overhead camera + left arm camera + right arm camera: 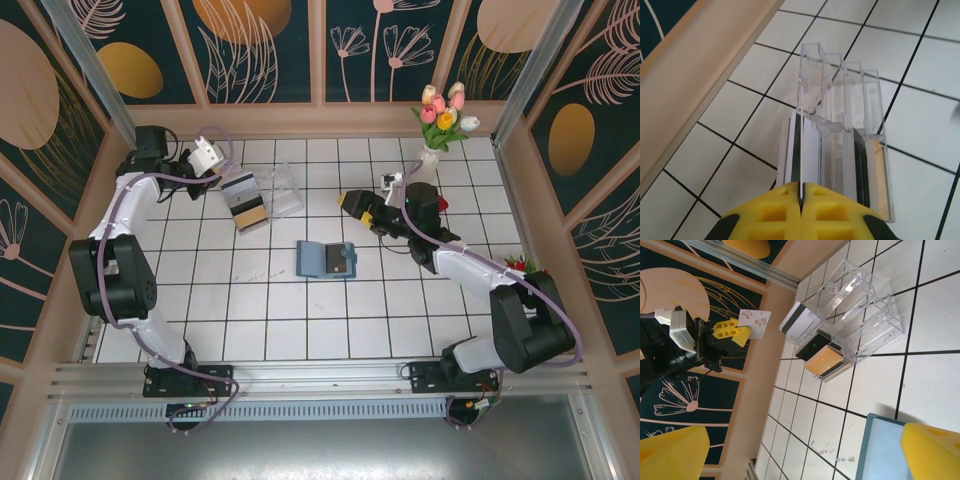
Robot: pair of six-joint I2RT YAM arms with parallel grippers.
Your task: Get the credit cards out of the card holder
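Note:
The robot will next move its left gripper over the clear box and then down beside the white-grey card (239,187) (811,147), to let go of the white credit card.
The teal card holder (326,259) lies open on the tiles at mid-table; its corner also shows in the right wrist view (885,452). My left gripper (212,160) hovers at the back left, shut on a white credit card (754,320). In the left wrist view that card (802,150) is edge-on between the yellow fingers (770,210). Other credit cards stand in the clear box: a white-grey one (800,322), a dark one (812,347) and a tan one (824,361). My right gripper (352,203) is open just behind and right of the card holder, holding nothing.
The clear plastic box (262,195) lies at the back left, just past my left gripper (801,187). A vase of tulips (440,125) stands at the back right. A wooden wall (695,65) runs close on the left. Red items (518,265) sit at the right edge.

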